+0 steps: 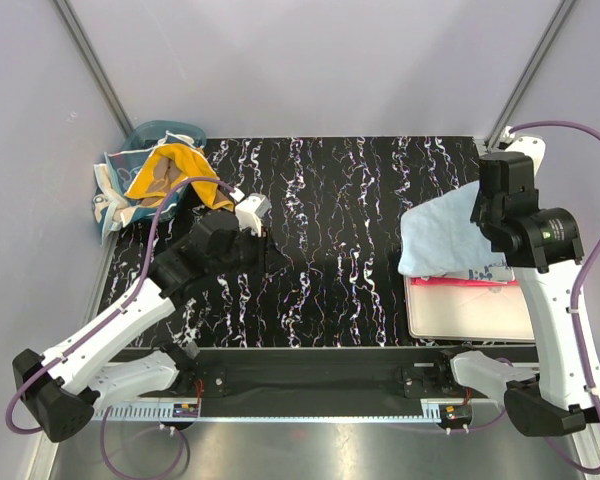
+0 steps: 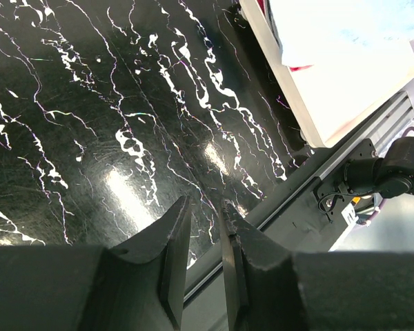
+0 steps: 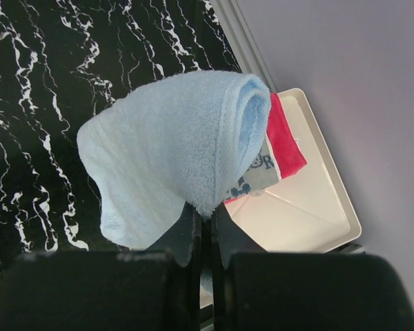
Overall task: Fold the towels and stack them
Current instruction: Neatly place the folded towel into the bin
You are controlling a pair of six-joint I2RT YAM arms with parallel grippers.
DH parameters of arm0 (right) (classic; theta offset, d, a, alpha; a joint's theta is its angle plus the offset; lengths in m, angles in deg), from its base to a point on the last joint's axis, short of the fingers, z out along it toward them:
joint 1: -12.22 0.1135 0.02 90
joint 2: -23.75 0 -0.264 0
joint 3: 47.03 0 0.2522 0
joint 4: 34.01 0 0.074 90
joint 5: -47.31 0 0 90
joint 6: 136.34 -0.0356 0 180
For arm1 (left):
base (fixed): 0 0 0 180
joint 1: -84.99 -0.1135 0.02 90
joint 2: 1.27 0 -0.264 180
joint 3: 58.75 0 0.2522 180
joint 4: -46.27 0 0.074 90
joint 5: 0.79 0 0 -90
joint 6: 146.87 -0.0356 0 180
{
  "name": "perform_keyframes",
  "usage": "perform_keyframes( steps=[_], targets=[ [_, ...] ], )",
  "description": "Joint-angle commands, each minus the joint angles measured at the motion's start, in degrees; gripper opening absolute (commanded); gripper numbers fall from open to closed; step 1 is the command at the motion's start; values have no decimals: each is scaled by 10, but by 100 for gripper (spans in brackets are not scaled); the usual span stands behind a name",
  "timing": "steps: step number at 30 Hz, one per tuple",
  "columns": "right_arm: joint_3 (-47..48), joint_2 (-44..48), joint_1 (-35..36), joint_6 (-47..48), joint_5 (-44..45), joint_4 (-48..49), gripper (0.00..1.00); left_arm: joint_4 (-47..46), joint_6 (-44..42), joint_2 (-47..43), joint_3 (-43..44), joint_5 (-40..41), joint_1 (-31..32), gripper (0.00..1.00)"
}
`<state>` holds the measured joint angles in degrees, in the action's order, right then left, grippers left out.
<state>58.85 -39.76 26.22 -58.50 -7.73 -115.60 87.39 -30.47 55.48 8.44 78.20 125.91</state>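
Observation:
My right gripper holds the corner of the light blue towel [image 1: 440, 235] above the folded red and grey towels, so next it will lower toward the tray's side and let the corner go.
My right gripper [image 3: 205, 214] is shut on a corner of the plain light blue towel [image 3: 172, 158], which hangs folded over above the left edge of the cream tray [image 3: 310, 214]. A red towel [image 3: 283, 134] and a grey patterned towel [image 3: 259, 172] lie folded in the tray under it. In the top view the blue towel [image 1: 440, 235] hangs from the right gripper [image 1: 483, 222]. My left gripper [image 2: 203, 207] is empty, its jaws a narrow gap apart, over bare table left of centre [image 1: 258, 245]. An orange towel [image 1: 170, 170] and a teal patterned towel [image 1: 110, 195] sit in the basket.
The translucent teal basket [image 1: 155, 133] stands at the back left corner. The cream tray [image 1: 470, 315] lies at the front right beside the right arm's base. The black marbled table [image 1: 330, 230] is ringed by grey walls and a metal rail at the near edge.

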Motion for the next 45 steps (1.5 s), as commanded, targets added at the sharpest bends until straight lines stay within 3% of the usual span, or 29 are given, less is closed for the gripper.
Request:
perform_keyframes(
  steps=[1,14,23,36,45],
  targets=[
    [50,6,-4,4,-2,8,0,-21,-6,-1,5,-14,1,27],
    [51,-10,-4,-6,-32,10,0,-24,-6,-1,3,-15,2,27],
    [-30,-5,-7,-20,7,35,0,-28,-2,4,-2,-24,2,27],
    [-126,-12,-137,5,-43,114,0,-27,-4,5,-2,-33,2,27],
    [-166,-53,-215,-22,-32,149,0,-26,-4,4,-3,-39,2,27]
  ],
)
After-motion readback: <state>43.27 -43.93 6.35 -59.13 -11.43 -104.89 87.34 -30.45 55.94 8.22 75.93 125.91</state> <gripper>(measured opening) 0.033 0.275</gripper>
